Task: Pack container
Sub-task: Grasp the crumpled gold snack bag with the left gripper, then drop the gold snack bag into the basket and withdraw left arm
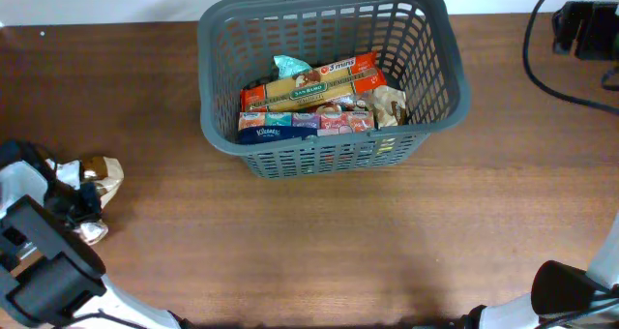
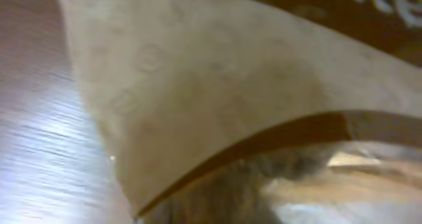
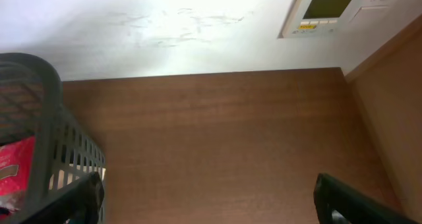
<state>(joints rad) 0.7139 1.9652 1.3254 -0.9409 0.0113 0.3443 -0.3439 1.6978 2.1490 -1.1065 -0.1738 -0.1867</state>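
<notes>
My left gripper needs to rise, cross over, lower and release the bag next, because the yellow pasta box [image 1: 309, 95] is to the right in the overhead view, inside the container's rim.
The container [image 1: 440, 116] is a dark grey slotted basket at the back centre of the table. It holds several food packets, among them a red box [image 1: 353, 73] and a yellow pasta box [image 1: 309, 95]. My left gripper [image 1: 80, 201] is at the left edge of the table, closed around a brown and silver packet [image 1: 104, 174]. That packet [image 2: 198, 85] fills the left wrist view and hides the fingers. My right gripper [image 3: 210, 207] is open and empty over bare table, with the container's rim [image 3: 39, 85] to its left.
A black cable and my right gripper are at the back right. A wall panel [image 3: 326, 10] shows in the right wrist view. The right arm's base [image 1: 571, 290] is at the front right corner.
</notes>
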